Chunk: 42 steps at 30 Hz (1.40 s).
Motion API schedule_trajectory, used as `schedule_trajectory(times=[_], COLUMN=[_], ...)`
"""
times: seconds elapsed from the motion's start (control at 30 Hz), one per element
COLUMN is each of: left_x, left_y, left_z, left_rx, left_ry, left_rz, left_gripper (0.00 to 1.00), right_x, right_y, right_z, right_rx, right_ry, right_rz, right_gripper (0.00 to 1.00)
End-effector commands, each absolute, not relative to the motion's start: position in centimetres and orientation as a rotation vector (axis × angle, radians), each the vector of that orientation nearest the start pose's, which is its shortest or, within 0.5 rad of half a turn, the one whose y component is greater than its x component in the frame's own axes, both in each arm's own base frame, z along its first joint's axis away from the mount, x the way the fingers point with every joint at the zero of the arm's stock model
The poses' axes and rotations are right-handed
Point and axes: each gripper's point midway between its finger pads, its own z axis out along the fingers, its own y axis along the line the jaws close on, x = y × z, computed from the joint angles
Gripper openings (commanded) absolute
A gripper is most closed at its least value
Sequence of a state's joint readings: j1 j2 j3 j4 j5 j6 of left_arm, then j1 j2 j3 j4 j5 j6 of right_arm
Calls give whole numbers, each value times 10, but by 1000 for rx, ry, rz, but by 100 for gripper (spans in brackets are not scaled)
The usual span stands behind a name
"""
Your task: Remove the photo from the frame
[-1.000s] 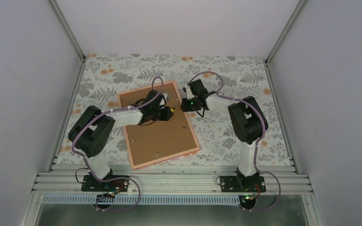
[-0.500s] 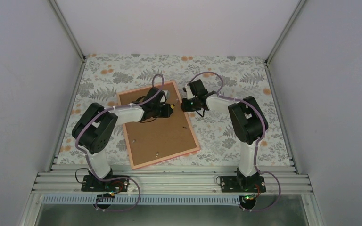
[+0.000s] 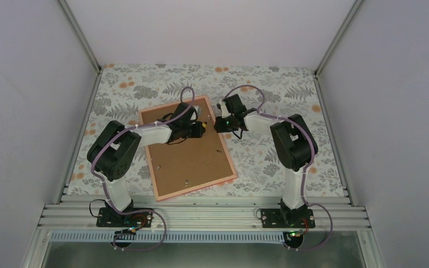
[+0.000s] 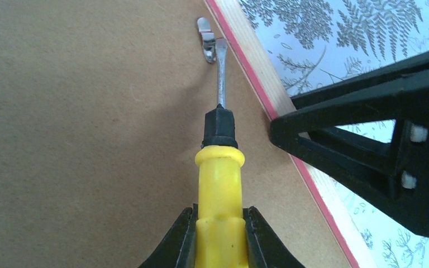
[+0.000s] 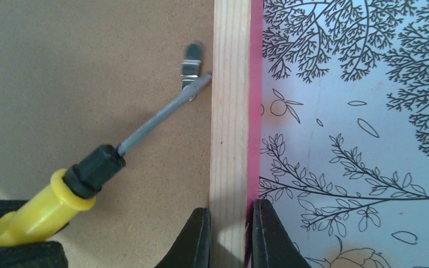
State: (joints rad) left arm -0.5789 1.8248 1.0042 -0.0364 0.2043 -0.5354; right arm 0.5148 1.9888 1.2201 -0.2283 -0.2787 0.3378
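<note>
I should next slide the off-centre frame with my right gripper to the right in the top view, where the tablecloth is open, and let go of the frame's bar.
The pink frame (image 3: 230, 163) lies face down, its brown backing board (image 3: 187, 153) up. The photo is hidden under the board. My left gripper (image 4: 220, 237) is shut on a yellow-handled screwdriver (image 4: 219, 184). Its blade tip rests at a small metal clip (image 4: 205, 40) by the frame's right rail. In the right wrist view the screwdriver (image 5: 67, 187) reaches the same clip (image 5: 192, 70). My right gripper (image 5: 232, 234) is shut on the frame's wooden rail (image 5: 229, 111), one finger on the board side, one on the pink outer edge.
The frame lies on a floral tablecloth (image 3: 273, 89) inside a white-walled cell. One more clip (image 3: 186, 181) shows near the frame's front edge. The right arm's black gripper body (image 4: 380, 134) sits close beside the screwdriver.
The left arm has shifted slightly farther along the board, bringing the screwdriver tip toward the clip. The right gripper has stayed on the frame's rail.
</note>
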Motion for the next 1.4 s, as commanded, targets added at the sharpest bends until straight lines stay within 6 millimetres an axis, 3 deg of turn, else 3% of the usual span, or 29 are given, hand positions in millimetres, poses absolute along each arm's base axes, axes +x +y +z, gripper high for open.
schedule_trajectory(times=[0.0,0.3,0.8,1.13,1.37], left_x=[369,367,341,336,325], left_y=[-254,-256,-253,-231,-215], left_z=[29,33,43,69,83], left_rx=[21,18,54,-4,-38], left_ry=[2591,2585,2584,2514,2476], left_rz=[-605,-642,-694,-651,-631], left_gripper=[2,2,2,2,2], right_x=[368,366,367,373,380], right_y=[269,268,268,257,238], right_z=[9,8,12,18,30], right_rx=[-378,-375,-361,-281,-173], right_ry=[2717,2720,2712,2703,2676], right_rz=[671,672,670,640,626], right_gripper=[6,6,5,4,4])
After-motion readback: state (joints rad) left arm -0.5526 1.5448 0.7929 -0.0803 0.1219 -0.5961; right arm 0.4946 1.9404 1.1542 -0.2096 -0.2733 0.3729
